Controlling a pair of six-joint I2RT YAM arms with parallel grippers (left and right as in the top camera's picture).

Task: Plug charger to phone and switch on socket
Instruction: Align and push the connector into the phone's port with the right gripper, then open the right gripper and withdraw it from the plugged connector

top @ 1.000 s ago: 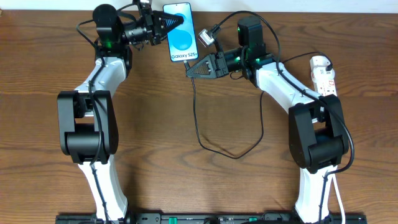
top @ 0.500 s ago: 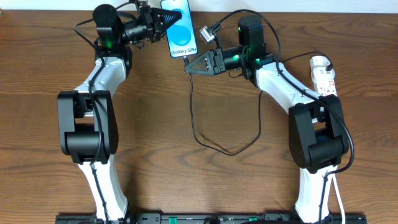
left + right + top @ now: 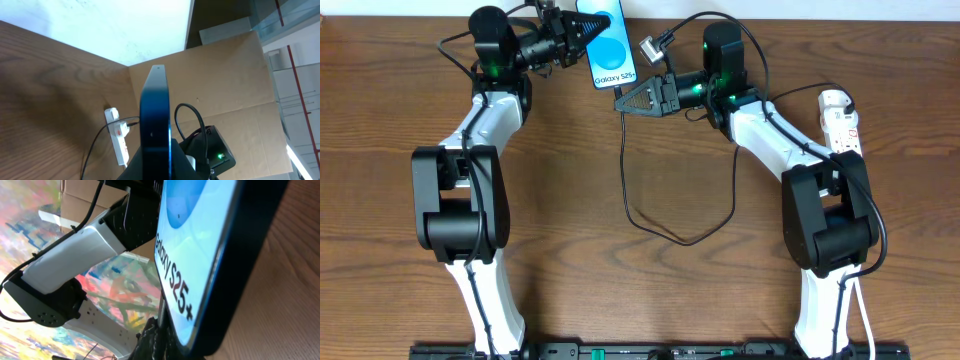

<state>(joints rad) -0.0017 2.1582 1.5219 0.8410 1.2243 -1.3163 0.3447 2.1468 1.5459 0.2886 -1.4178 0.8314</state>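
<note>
I will next move my left gripper down and back to the clear tabletop beside the cable (image 3: 587, 166) and let go of the phone (image 3: 609, 47) there.
The phone (image 3: 609, 47) is held off the table near its back edge, blue screen up, with my left gripper (image 3: 584, 40) shut on its left side. In the left wrist view the phone (image 3: 155, 120) shows edge-on between the jaws. My right gripper (image 3: 622, 104) is shut on the plug end of the charger (image 3: 632, 170), right at the phone's lower edge. In the right wrist view the dark plug (image 3: 159, 332) meets the phone (image 3: 195, 255); whether it is seated I cannot tell. The black cable loops down to mid-table (image 3: 685, 240). The socket (image 3: 841, 120) lies at the far right.
The white socket (image 3: 118, 136) also shows past the phone in the left wrist view, with the right arm's black body (image 3: 212, 152) beside it. A wrist camera is mounted by the right wrist. Cardboard (image 3: 225, 80) stands past the table's right edge, and a white surface behind its back edge.
The left gripper has carried the phone farther toward the table's back edge. The right gripper followed it a little toward the back edge with the plug.
</note>
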